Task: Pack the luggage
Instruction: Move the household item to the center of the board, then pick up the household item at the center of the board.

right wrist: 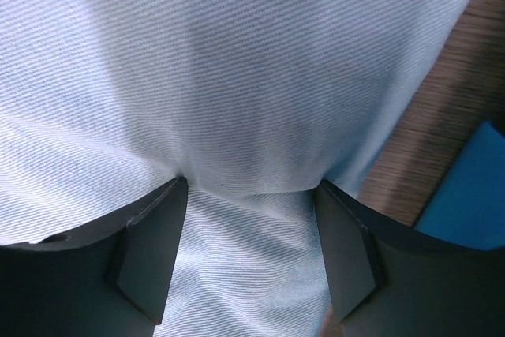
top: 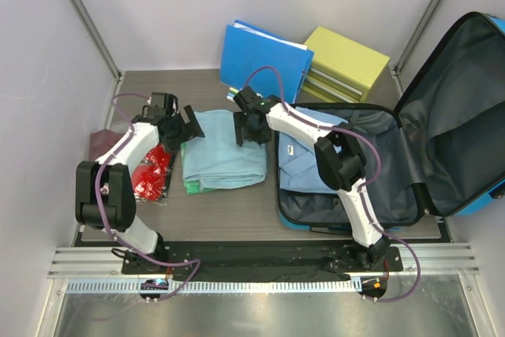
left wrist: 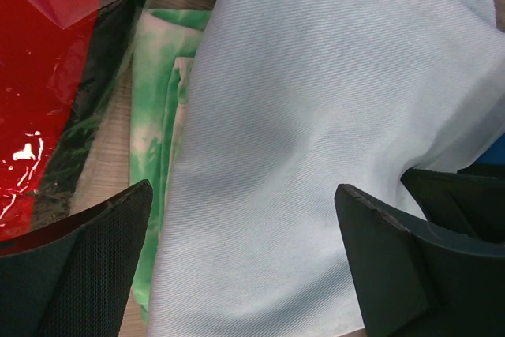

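The pale blue cloth's edge by the luggage runs beside one finger. I need to slide my right gripper back and a little toward the luggage next, then close it across that edge.
The luggage point(top: 465, 128) lies open at the right, a blue shell with dark grey lining, and a folded light blue shirt point(top: 304, 159) lies in its near half. A folded pale blue cloth point(top: 223, 155) rests mid-table on a green tie-dye garment point(top: 193, 187). My left gripper point(top: 189, 124) hangs open over the cloth's left edge point(left wrist: 316, 76), its jaws point(left wrist: 243, 189) wide with nothing held. My right gripper point(top: 241, 128) is open at the cloth's far right corner. Its fingertips point(right wrist: 251, 182) press into the cloth point(right wrist: 237, 61), and a fold bunches between them.
A red item in clear wrap point(top: 154, 171) lies left of the cloth, close to the left gripper point(left wrist: 47, 76). A flat blue folder point(top: 264, 57) and a yellow-green drawer box point(top: 343, 61) stand at the back. Bare wood table point(right wrist: 442, 116) shows beside the cloth.
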Controlling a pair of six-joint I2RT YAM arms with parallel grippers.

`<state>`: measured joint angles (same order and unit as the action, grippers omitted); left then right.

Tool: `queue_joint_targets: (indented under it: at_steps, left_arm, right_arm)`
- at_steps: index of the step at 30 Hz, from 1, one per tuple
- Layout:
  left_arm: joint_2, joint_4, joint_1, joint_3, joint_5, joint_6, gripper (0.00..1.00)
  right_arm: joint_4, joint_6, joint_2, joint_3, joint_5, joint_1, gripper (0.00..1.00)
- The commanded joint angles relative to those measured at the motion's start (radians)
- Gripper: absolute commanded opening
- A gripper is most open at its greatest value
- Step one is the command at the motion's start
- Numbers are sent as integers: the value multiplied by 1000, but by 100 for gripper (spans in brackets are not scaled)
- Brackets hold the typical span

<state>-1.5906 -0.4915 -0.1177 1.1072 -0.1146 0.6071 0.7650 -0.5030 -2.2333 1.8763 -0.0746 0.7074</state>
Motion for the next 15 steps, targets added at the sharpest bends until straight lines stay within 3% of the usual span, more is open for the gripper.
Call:
queue_joint_targets:
  at_steps: [1,9,15]
  left_arm:
    - [20,-21,24,-3,26,-30,98]
    - [9,2,24,-20,0,-17,98]
    - [-9,7,24,-63,26,-17,98]
  right_arm:
    - [36,-3,-81,30,177,99,71]
    - [2,34,-29,-31,231,121,72]
    - [52,17,32,-20,92,122,74]
